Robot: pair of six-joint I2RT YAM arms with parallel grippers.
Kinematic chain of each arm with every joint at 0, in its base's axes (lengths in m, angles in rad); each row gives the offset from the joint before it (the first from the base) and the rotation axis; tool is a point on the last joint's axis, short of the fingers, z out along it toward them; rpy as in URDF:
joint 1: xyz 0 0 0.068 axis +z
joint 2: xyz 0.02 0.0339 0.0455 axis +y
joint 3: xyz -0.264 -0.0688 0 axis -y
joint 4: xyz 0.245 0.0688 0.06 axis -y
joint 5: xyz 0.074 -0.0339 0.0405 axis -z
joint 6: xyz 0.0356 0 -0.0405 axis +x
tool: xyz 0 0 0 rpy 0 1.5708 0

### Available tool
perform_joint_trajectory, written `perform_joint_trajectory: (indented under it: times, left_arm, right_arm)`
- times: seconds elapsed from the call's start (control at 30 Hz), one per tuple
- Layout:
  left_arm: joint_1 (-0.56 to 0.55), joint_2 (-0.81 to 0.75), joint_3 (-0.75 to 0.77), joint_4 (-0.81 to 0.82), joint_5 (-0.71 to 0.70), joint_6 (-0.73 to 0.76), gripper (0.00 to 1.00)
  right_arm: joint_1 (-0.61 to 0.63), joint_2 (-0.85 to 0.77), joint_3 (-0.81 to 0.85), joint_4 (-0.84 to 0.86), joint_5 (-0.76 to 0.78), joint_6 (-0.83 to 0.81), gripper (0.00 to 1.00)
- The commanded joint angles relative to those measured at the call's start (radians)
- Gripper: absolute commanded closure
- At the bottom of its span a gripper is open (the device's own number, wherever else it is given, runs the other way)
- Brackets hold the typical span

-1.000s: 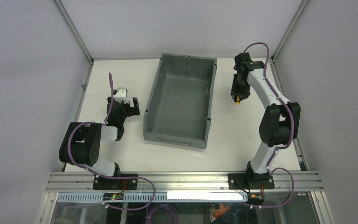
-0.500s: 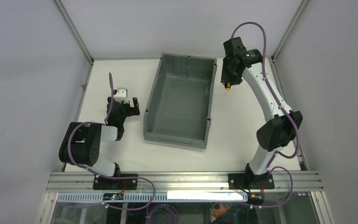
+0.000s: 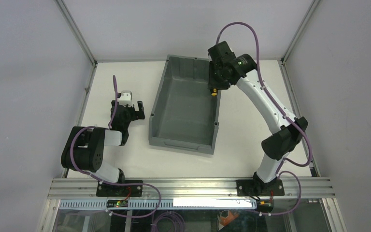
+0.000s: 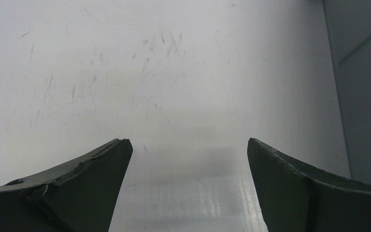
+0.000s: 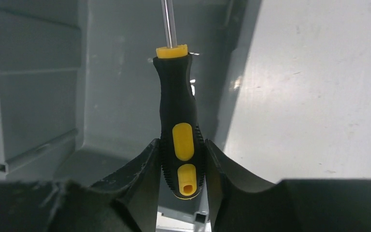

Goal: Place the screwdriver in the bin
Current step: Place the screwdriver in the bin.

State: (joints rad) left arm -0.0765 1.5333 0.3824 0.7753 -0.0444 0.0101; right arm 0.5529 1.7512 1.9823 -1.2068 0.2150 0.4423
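The screwdriver (image 5: pixel 180 121) hangs by the bin's side, so my right gripper needs to move it away, down toward the middle of the bin's bottom, and release it.
The large grey bin (image 3: pixel 174 72) stands at the table's middle back. My right gripper (image 3: pixel 215 87) is shut on the screwdriver (image 5: pixel 180 121), black handle with yellow inserts, and holds it above the bin's right wall near the far right corner; only its yellow end (image 3: pixel 214 92) shows from above. In the right wrist view the thin shaft points away over the bin's inside (image 5: pixel 38 96). My left gripper (image 3: pixel 127 112) is open and empty, low over the table left of the bin; its fingertips (image 4: pixel 111 159) stand wide apart.
The white table (image 3: pixel 251 130) lies right of the bin, and an aluminium frame rail (image 3: pixel 193 186) runs along the near edge. Grey enclosure walls stand on the left, back and right. The bin's side wall (image 4: pixel 362 87) shows at the right of the left wrist view.
My right arm has swung left with the screwdriver, from over the table right of the bin to over the bin's right wall. The left arm has not moved.
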Motion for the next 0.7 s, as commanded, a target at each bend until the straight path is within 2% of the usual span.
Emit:
perform_joint_trajectory:
  times: [0.0,0.37,0.67]
  left_arm:
    - [0.011,-0.029,0.001,0.028,0.015,-0.007,0.01]
    - [0.011,-0.029,0.001,0.028,0.016,-0.008,0.01]
    - [0.011,-0.03,0.001,0.028,0.015,-0.008,0.01]
  right_arm:
    - [0.073,-0.003,0.03,0.082,-0.011,0.084,1.0]
    - [0.216,0.088,0.0,0.141,0.11,0.221,1.0]
    - [0.252,0.225,-0.029,0.179,0.178,0.322,1.0]
